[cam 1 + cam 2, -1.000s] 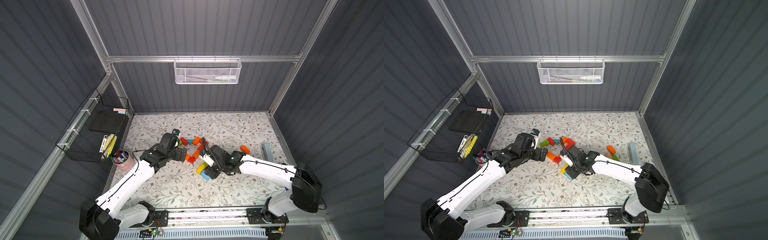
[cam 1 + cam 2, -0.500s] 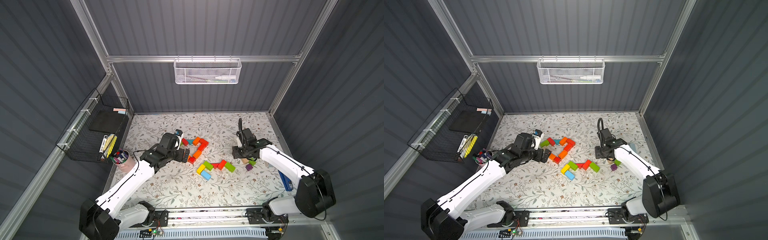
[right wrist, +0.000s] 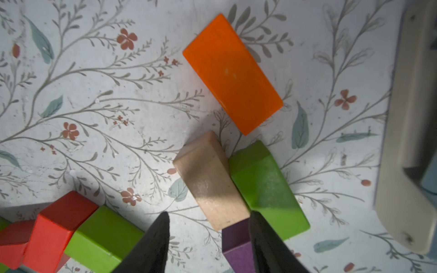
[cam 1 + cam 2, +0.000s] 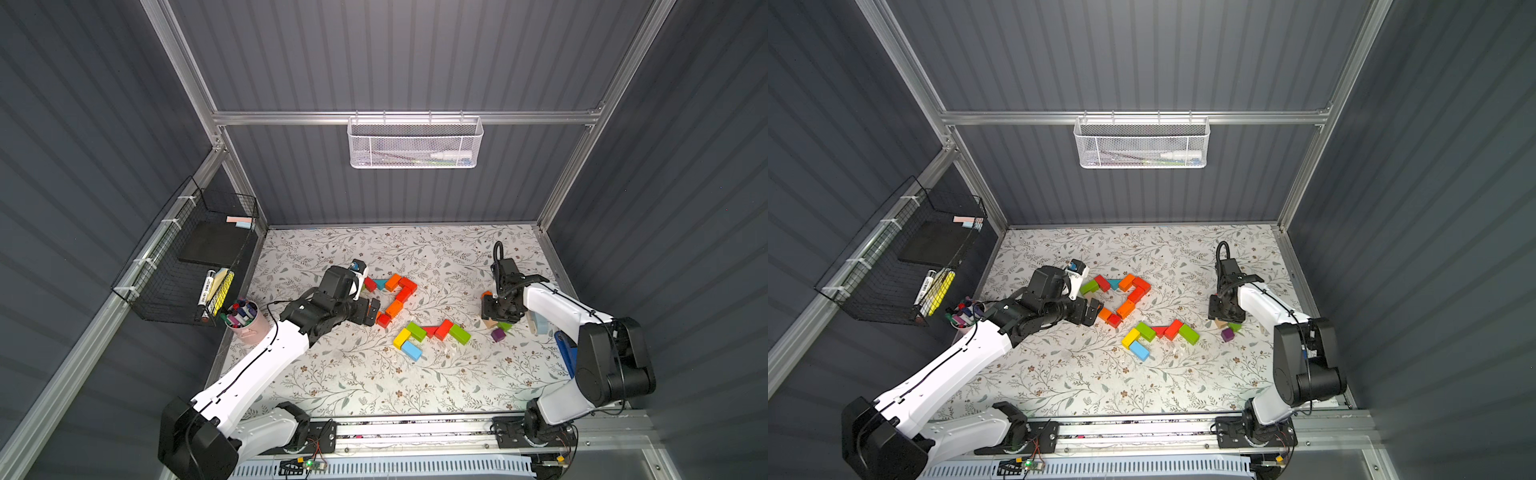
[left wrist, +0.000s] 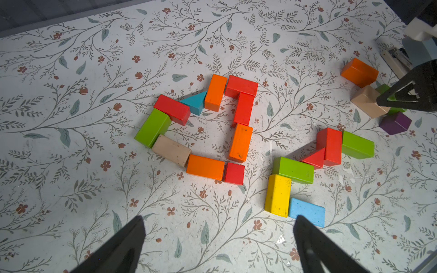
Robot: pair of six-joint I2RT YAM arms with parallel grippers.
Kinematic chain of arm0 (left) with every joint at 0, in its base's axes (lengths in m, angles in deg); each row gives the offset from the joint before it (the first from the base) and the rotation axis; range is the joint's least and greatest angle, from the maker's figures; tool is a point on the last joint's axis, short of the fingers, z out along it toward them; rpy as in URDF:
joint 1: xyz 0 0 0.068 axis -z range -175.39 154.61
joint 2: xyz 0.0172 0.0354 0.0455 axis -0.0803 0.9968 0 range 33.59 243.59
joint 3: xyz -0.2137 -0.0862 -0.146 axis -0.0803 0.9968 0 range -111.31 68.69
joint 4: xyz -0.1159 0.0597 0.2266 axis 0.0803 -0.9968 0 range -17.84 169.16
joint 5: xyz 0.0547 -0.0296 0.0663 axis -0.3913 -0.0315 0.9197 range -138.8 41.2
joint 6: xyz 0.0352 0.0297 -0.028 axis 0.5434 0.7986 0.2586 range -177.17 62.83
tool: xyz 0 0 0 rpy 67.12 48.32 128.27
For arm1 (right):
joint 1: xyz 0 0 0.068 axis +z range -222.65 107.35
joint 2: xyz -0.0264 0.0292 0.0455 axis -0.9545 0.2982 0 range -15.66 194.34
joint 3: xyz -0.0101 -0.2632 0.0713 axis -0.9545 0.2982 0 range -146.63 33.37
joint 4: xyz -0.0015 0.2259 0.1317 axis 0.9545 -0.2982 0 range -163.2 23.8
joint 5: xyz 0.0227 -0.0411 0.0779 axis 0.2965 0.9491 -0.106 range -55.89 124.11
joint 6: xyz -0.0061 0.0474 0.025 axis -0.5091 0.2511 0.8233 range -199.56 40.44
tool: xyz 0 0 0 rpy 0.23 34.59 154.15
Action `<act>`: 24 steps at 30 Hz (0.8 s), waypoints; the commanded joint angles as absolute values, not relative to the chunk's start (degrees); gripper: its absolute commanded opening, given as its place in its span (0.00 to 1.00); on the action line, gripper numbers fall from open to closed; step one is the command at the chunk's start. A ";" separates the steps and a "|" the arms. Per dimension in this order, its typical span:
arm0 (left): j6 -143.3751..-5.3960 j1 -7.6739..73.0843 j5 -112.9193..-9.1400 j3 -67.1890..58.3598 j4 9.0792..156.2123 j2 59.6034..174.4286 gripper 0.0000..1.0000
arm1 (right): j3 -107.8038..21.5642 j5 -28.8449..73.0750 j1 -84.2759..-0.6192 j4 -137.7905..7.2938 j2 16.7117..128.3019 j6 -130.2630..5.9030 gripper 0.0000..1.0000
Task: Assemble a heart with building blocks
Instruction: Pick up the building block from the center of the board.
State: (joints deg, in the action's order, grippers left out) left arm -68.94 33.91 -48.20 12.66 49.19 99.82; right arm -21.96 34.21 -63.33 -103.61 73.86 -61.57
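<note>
My right gripper should lower over the plain tan block and slip one finger into the seam, as the green block [image 3: 264, 186] hugs its long side.
Several building blocks lie in a near-closed loop [image 5: 241, 141] of green, red, teal, orange and tan, seen in both top views [image 4: 399, 291]. Beside it sits a second cluster [image 5: 293, 170] of green, yellow, blue and red blocks [image 4: 432, 332]. My left gripper [image 5: 218, 222] hangs open and empty at the loop's left side [image 4: 370, 309]. My right gripper [image 3: 209, 215] stands open over loose blocks at the right [image 4: 496, 316]. A tan block [image 3: 208, 179] and a purple cube [image 3: 236, 245] lie between its fingers, with a green block [image 3: 264, 186] and an orange block [image 3: 233, 73] beside them.
A beige and blue stapler-like tool [image 3: 406, 118] lies right of the loose blocks, near the right wall [image 4: 540, 322]. A pink cup of markers [image 4: 245, 322] and a black wire basket [image 4: 195, 257] stand at the left. A white mesh basket [image 4: 415, 143] hangs on the back wall.
The right arm swung from the middle of the table out to the loose blocks at the right and stayed there. Red and green blocks now show where it was. The left arm barely moved.
</note>
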 commanded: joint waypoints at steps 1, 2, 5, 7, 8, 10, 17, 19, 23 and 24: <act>-67.97 33.51 -48.68 13.07 49.63 99.74 0.99 | -20.19 31.90 -64.92 -102.80 74.22 -60.62 0.57; -67.93 33.52 -48.68 13.12 49.63 99.86 0.99 | -20.00 31.51 -65.15 -102.51 74.51 -60.66 0.57; -68.04 33.48 -48.63 13.07 49.64 100.01 0.99 | -20.18 30.48 -65.68 -102.15 75.78 -60.97 0.57; -68.20 33.50 -48.63 13.10 49.68 99.98 0.99 | -20.24 29.78 -65.79 -101.41 76.18 -61.11 0.57; -68.22 33.52 -48.62 13.09 49.58 99.97 0.99 | -20.39 29.20 -65.77 -101.25 76.35 -61.11 0.56; -68.34 33.44 -48.54 13.25 49.59 99.99 0.99 | -20.81 27.66 -65.75 -101.17 76.54 -61.06 0.53; -68.59 33.46 -48.39 13.22 49.64 100.11 0.99 | -19.16 28.41 -65.31 -101.48 73.48 -61.20 0.38; -68.50 33.50 -48.45 13.08 49.63 100.45 0.99 | -18.94 29.59 -65.35 -101.98 72.78 -61.14 0.40; -68.55 33.52 -48.63 13.07 49.64 100.69 0.99 | -19.19 29.13 -65.34 -102.54 72.47 -61.03 0.40; -68.57 33.52 -48.63 13.10 49.63 100.61 0.99 | -19.23 29.23 -65.35 -102.58 72.71 -60.81 0.42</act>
